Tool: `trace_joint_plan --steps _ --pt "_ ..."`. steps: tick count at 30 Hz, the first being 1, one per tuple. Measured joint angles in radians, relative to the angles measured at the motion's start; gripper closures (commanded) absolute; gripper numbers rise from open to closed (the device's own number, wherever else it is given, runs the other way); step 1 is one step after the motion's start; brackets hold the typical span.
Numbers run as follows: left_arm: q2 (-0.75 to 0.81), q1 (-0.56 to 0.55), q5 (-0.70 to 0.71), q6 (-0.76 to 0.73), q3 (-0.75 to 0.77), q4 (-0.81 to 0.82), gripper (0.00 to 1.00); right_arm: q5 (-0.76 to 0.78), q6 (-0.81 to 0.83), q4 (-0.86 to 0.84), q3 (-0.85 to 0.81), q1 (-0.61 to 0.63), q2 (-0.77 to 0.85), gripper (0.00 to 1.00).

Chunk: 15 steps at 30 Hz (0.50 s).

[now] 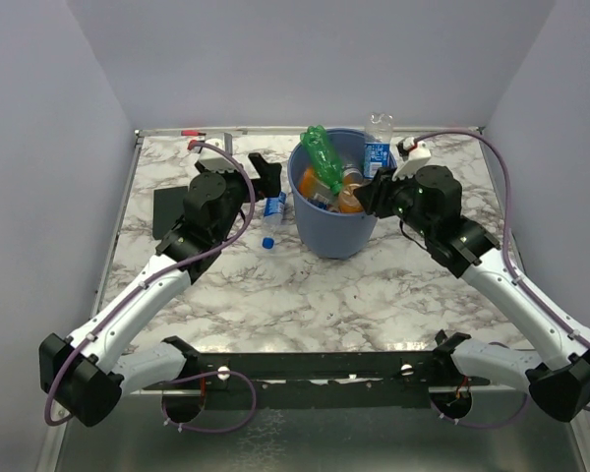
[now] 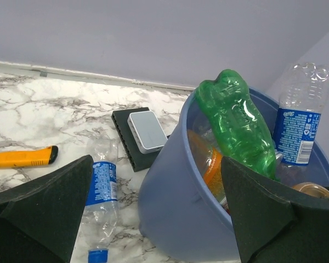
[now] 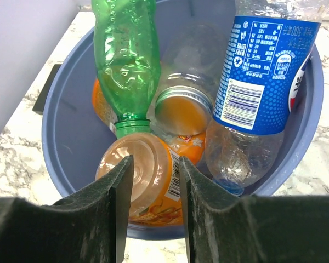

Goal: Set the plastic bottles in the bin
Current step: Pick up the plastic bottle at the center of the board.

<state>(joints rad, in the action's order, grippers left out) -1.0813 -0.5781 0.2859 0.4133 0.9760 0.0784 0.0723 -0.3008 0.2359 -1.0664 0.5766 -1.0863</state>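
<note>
This bottle lies on the tabletop outside the bin (image 1: 334, 236). My left gripper will next go down, tilting its fingers downward, onto the clear part of the bottle between label and blue cap (image 1: 271, 228).
The blue bin (image 1: 334, 236) stands at the back middle of the marble table. It holds a green bottle (image 1: 323, 157) leaning neck-down, a clear blue-label bottle (image 1: 378, 147) and orange bottles (image 1: 349, 200). In the right wrist view I see the green bottle (image 3: 126, 60), the clear one (image 3: 252, 93) and an orange bottle (image 3: 148, 175) inside the bin's wall (image 3: 71, 126). My right gripper (image 3: 156, 161) hovers at the bin's right rim, jaws narrowly apart and holding nothing. Another clear bottle (image 2: 101, 203) lies on the table left of the bin (image 2: 175, 208). My left gripper (image 2: 156, 161) is wide open above it.
A flat black rectangle (image 1: 172, 208) lies left of the left arm. An orange utility knife (image 2: 22, 158) and a black pad with a grey device (image 2: 142, 134) sit near the back wall. Walls close in the table at the back and both sides.
</note>
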Motion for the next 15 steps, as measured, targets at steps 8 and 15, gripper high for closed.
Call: trace_joint_plan --steps 8,15 --pt "-0.030 0.001 0.040 -0.012 0.028 -0.018 0.01 -0.011 0.021 0.095 -0.089 0.000 -0.053 0.58" --pt "-0.021 0.023 0.101 -0.004 -0.003 -0.081 0.01 -0.039 0.033 0.104 -0.113 0.003 -0.117 0.62"
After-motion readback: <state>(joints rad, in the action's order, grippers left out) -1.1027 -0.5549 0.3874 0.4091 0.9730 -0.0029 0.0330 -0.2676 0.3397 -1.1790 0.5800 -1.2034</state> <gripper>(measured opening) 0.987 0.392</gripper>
